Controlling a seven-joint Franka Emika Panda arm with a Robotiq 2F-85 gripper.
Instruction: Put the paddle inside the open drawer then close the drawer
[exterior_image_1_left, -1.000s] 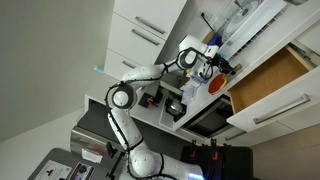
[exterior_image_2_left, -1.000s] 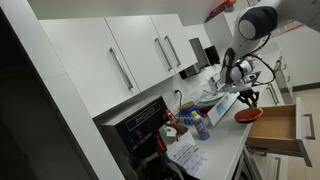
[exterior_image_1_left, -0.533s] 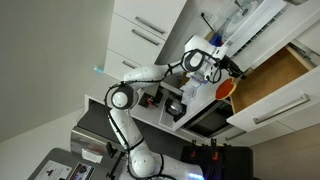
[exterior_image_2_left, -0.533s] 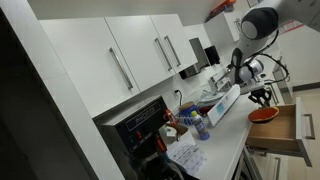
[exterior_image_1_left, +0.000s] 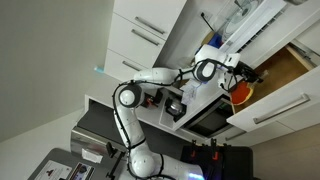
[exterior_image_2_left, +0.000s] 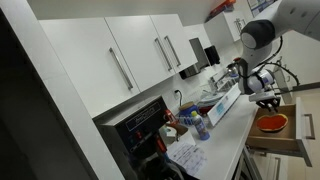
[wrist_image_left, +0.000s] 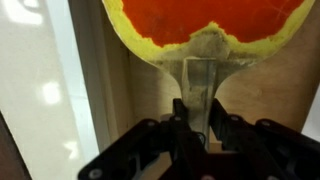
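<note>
The paddle still hangs above the drawer's wooden bottom (wrist_image_left: 154, 92), so my gripper will next move down and away from the drawer's white side toward it to release the paddle's handle.
The paddle (wrist_image_left: 205, 22) has a round red-orange blade with a yellow rim and a short pale handle. My gripper (wrist_image_left: 198, 112) is shut on the handle and holds the paddle over the light brown wooden inside of the open drawer (wrist_image_left: 270, 95). In both exterior views the paddle (exterior_image_1_left: 243, 92) (exterior_image_2_left: 272, 123) hangs over the open drawer (exterior_image_1_left: 275, 72) (exterior_image_2_left: 285, 135), with the gripper (exterior_image_1_left: 247, 77) (exterior_image_2_left: 268, 104) just above it. The drawer's white front and slim silver handle (exterior_image_1_left: 283, 108) show in an exterior view.
The white counter (exterior_image_2_left: 225, 140) holds a blue object and bottles (exterior_image_2_left: 192, 122). A black oven (exterior_image_1_left: 205, 120) sits beside the drawer. White wall cabinets with bar handles (exterior_image_2_left: 140, 55) hang above. The drawer's light brown side wall (wrist_image_left: 85, 90) runs along the paddle's left.
The arm has carried the paddle from above the counter edge across to over the open drawer and lowered it toward the wooden inside. The gripper stays shut on the handle.
</note>
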